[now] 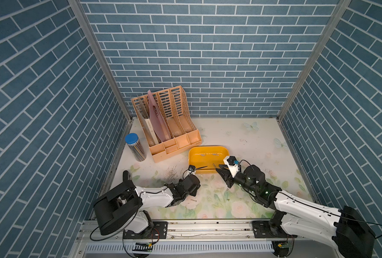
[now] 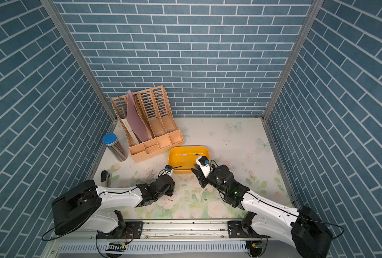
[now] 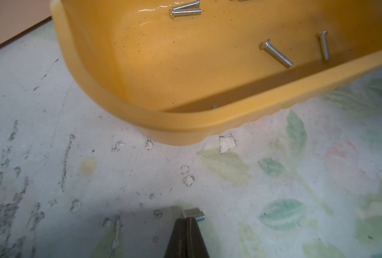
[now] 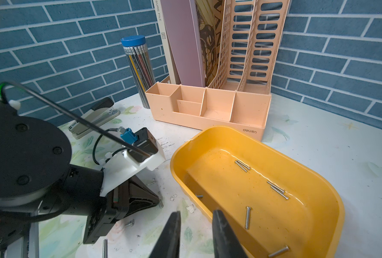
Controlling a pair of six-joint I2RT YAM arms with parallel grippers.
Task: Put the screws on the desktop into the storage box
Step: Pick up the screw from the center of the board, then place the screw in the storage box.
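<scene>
The box's near rim stands in the way, so my left gripper will next rise and move outward past that rim, over the box's open bottom, to release the short screw (image 3: 195,215).
The yellow-orange storage box (image 1: 207,147) (image 2: 188,147) sits mid-desktop with several silvery screws in it (image 3: 277,54) (image 4: 247,217). My left gripper (image 3: 186,220) is tipped down at the desktop (image 3: 96,178) just before the box's near left corner. It is shut on a short screw (image 3: 195,215) that sticks out past its tips. My right gripper (image 4: 196,221) (image 1: 218,168) hovers open over the box's near rim (image 4: 207,212); nothing is between its fingers. Loose screws lie on the desktop between the arms (image 1: 193,200) (image 1: 228,199) (image 4: 129,223).
A peach file organizer (image 1: 169,125) stands behind the box at the back left. A clear pencil tube with a blue lid (image 1: 135,147) is left of it, and a stapler (image 4: 93,117) lies by the left wall. Dark scuff marks (image 1: 171,174) speckle the desktop near my left gripper.
</scene>
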